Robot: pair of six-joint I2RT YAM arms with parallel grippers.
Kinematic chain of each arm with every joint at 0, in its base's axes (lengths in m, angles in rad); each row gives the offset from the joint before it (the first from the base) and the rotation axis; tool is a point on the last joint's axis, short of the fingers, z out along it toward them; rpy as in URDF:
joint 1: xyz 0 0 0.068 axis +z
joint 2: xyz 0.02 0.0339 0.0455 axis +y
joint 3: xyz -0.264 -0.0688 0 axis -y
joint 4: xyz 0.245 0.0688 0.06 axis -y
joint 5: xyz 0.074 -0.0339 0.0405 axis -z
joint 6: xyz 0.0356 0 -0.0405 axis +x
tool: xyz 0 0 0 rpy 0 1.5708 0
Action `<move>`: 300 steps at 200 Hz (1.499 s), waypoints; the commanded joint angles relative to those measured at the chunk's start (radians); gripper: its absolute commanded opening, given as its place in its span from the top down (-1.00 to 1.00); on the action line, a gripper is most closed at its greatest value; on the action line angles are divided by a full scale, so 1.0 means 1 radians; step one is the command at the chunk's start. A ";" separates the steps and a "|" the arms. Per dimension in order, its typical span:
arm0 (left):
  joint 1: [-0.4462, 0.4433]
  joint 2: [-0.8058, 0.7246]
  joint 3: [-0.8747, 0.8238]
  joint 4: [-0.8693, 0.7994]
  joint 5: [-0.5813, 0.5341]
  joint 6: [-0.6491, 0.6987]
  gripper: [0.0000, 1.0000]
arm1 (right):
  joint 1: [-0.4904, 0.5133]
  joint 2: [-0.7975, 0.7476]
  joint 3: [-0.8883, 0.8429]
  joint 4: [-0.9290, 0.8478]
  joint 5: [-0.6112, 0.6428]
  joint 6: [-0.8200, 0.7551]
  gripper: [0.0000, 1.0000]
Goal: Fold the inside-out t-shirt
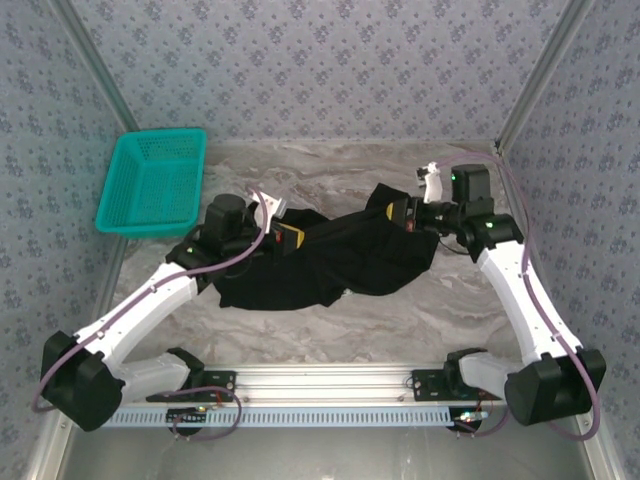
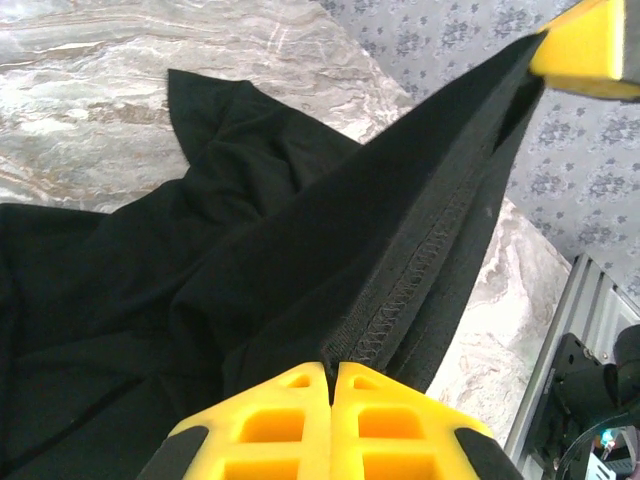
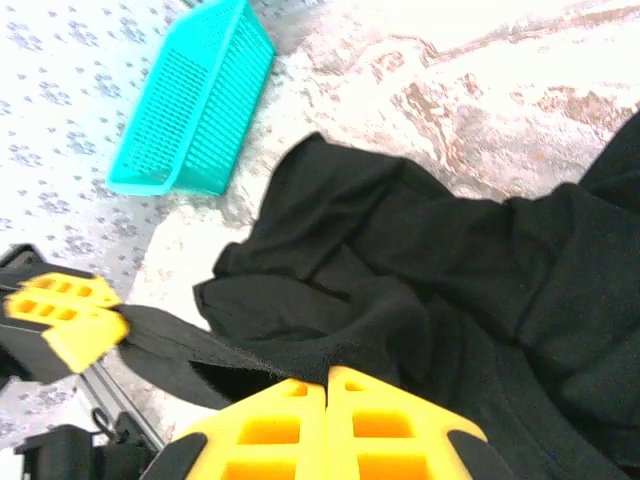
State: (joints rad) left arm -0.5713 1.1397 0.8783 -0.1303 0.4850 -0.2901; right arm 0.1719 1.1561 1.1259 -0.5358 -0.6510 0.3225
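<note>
Next, my left gripper moves down and slightly toward my right gripper to release the hem, which hangs stretched above the table.
The inside-out t-shirt (image 1: 330, 262) shows plain black and hangs stretched between my two grippers, its lower part sagging onto the marble table. At the shirt's left end, my left gripper (image 1: 291, 237) is shut on it. In the left wrist view the yellow fingers (image 2: 270, 420) pinch a stitched hem (image 2: 400, 295) that runs taut up to the other gripper's yellow fingers (image 2: 590, 50). My right gripper (image 1: 399, 212) is shut on the shirt's right end; in its wrist view the gripper (image 3: 328, 376) clamps a fold of black cloth (image 3: 420, 260).
A teal plastic basket (image 1: 155, 182) stands at the back left of the table, also seen as a teal basket (image 3: 195, 100) in the right wrist view. Patterned walls close the back and sides. An aluminium rail (image 1: 320, 385) runs along the near edge.
</note>
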 commanded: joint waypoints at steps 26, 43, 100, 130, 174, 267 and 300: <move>0.005 -0.033 -0.081 0.239 0.130 -0.066 1.00 | -0.009 0.013 0.044 -0.176 0.273 -0.029 1.00; 0.005 -0.064 -0.114 0.364 0.186 -0.122 1.00 | 0.009 0.036 0.041 -0.211 0.350 -0.041 1.00; -0.026 -0.075 -0.093 0.374 0.248 -0.079 1.00 | 0.111 0.114 0.044 -0.205 0.401 -0.062 1.00; -0.040 -0.016 -0.053 0.177 0.141 0.008 1.00 | 0.110 0.126 0.051 -0.211 0.414 -0.079 1.00; -0.042 0.178 0.018 -0.038 -0.018 0.034 0.78 | 0.113 0.163 0.043 -0.240 0.550 -0.058 1.00; -0.122 0.358 0.089 -0.033 0.026 0.083 -0.21 | 0.149 0.269 0.038 -0.196 0.511 -0.054 1.00; -0.206 0.481 0.178 -0.109 -0.058 0.124 -0.24 | 0.136 0.277 0.038 -0.199 0.514 -0.065 1.00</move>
State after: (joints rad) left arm -0.7288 1.5589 0.9977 -0.1623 0.4931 -0.2211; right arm 0.3168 1.4239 1.1488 -0.7296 -0.1516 0.2653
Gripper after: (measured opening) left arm 0.615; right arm 0.057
